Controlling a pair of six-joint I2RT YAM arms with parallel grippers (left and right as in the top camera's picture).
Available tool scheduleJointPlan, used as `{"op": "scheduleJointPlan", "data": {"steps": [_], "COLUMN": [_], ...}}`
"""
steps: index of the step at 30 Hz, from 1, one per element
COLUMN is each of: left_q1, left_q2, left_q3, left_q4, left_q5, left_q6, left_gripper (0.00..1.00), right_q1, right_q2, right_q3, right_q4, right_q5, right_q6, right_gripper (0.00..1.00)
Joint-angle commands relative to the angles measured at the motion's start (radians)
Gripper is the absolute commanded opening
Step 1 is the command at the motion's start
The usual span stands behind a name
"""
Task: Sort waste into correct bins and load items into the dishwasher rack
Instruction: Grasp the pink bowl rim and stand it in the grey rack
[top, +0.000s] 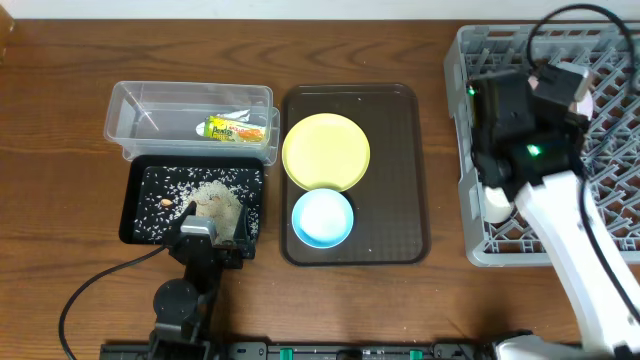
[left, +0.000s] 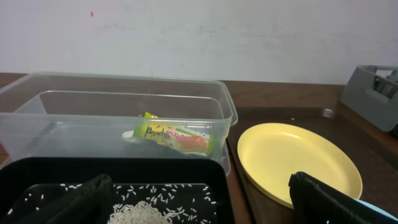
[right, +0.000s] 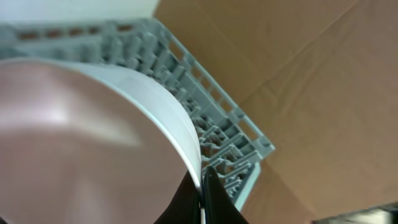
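Note:
The right gripper lowers toward the rack's edge by the brown tray next, then releases the pink bowl's rim.
My right gripper (right: 203, 190) is shut on the rim of the pink bowl (right: 93, 124) and holds it over the grey dishwasher rack (right: 217, 118). In the overhead view that gripper (top: 562, 88) is above the rack (top: 470, 150), where a small white cup (top: 497, 203) lies. My left gripper (left: 202, 205) is open and empty over the black tray (left: 155, 171), which holds rice (left: 146, 214). The snack wrapper (left: 177, 138) lies in the clear tub (left: 118, 93). The yellow plate (top: 326, 150) and the light blue bowl (top: 322, 217) sit on the brown tray. The chopsticks are out of view.
The brown serving tray (top: 395, 170) lies mid-table between the bins and the rack. The clear tub (top: 130, 105) stands behind the black tray (top: 140, 205). A black cable (top: 90, 290) runs along the front left. Bare wooden table surrounds them.

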Motion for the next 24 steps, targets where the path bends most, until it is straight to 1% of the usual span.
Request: {"op": "scheduleJointPlan", "data": {"steps": [1, 4, 7, 10, 17, 19, 24], "left_q1": [0.005, 0.005, 0.005, 0.005, 0.005, 0.005, 0.005], "left_q2": [-0.007, -0.007, -0.007, -0.007, -0.007, -0.007, -0.007], "left_q3": [-0.018, -0.018, -0.018, -0.018, -0.018, -0.018, -0.018], "left_q4": [-0.038, -0.038, -0.038, -0.038, -0.038, -0.038, -0.038], "left_q5": [-0.009, -0.009, -0.009, -0.009, -0.009, -0.009, -0.009], "left_q6": [0.017, 0.017, 0.018, 0.018, 0.018, 0.018, 0.018], "left_gripper": [0.92, 0.92, 0.92, 0.92, 0.92, 0.92, 0.92], "right_q1": [-0.042, -0.069, -0.070, -0.068, -0.012, 0.003, -0.001], "right_q2": [0.100, 0.179, 0.244, 0.299, 0.364, 0.360, 0.327], "right_q3": [0.008, 0.008, 0.008, 0.008, 0.008, 0.008, 0.008], "right_q4": [0.011, 0.024, 0.040, 0.040, 0.010, 0.003, -0.001], "right_q5": [0.076, 0.060, -0.022, -0.061, -0.074, -0.045, 0.122], "right_q6": [-0.020, -0.020, -0.045, -0.058, -0.061, -0.061, -0.062], "right_gripper": [0.01, 0.01, 0.01, 0.01, 0.01, 0.01, 0.01]}}
